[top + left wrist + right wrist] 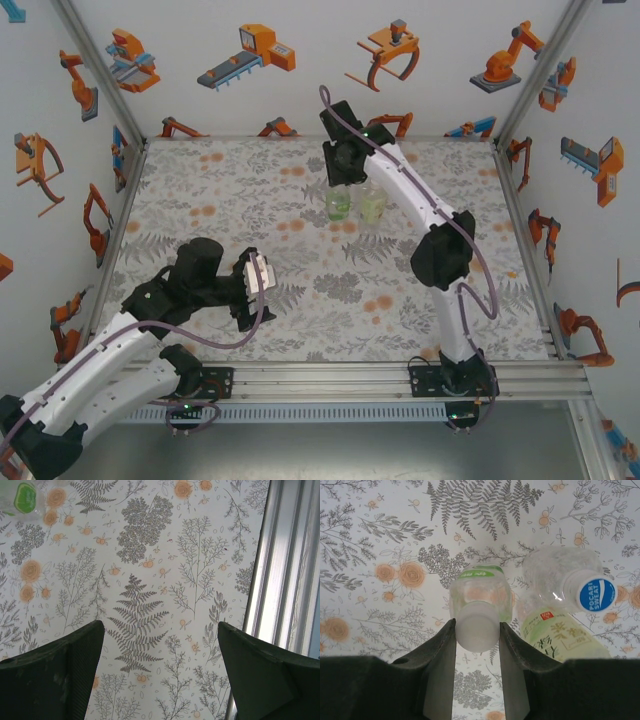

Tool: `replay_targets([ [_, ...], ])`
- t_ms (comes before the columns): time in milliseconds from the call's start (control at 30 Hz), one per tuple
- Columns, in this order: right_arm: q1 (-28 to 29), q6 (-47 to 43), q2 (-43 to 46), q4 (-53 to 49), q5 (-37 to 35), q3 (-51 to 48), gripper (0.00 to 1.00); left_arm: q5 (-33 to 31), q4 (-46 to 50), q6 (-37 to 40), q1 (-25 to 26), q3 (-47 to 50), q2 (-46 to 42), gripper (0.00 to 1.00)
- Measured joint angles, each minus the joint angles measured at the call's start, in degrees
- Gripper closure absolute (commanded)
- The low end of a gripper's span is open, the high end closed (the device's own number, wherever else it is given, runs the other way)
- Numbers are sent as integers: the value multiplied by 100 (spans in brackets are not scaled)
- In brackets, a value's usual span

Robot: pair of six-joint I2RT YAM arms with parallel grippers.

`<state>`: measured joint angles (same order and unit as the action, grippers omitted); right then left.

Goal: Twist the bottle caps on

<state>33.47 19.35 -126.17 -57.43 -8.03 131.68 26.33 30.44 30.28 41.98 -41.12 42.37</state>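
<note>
The robot's right gripper should stay over the green-labelled bottle, and its fingers should open next to let go of the white cap.
Three bottles stand close together at the far middle of the table. My right gripper is shut from above on a white bottle cap that sits on the neck of the green-labelled bottle; the same bottle stands under that gripper in the top view. Beside it are the pale yellow-green labelled bottle and the unlabelled bottle, which has a blue-printed cap on it. My left gripper hangs open over bare tablecloth near the front left.
The floral tablecloth covers the table between white walls. An aluminium rail runs along the near edge just right of my left fingers. A green-labelled bottle shows far off in the left wrist view.
</note>
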Motion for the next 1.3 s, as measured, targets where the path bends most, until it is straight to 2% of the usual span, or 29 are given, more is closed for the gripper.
replay_targets([
  [167,-4,-15,-175,-96,195,42,90,0,0,0,0,-2,31,14],
  [467,4,-20,-188,-109,262,55,56,0,0,0,0,-2,37,14],
  [767,4,-79,-162,-365,260,564,50,-55,-4,0,0,0,59,12],
  [900,4,-103,61,-457,238,682,45,-203,-96,-79,-24,0,57,7],
  [933,2,-120,168,-498,232,682,42,-273,-146,-125,-44,0,55,3],
  [1067,-61,-181,820,-527,74,459,31,-737,-393,-422,-131,0,48,1],
  [1300,-715,-334,2557,-214,-365,-1161,10,-2100,-1106,-1215,-286,157,55,3],
])
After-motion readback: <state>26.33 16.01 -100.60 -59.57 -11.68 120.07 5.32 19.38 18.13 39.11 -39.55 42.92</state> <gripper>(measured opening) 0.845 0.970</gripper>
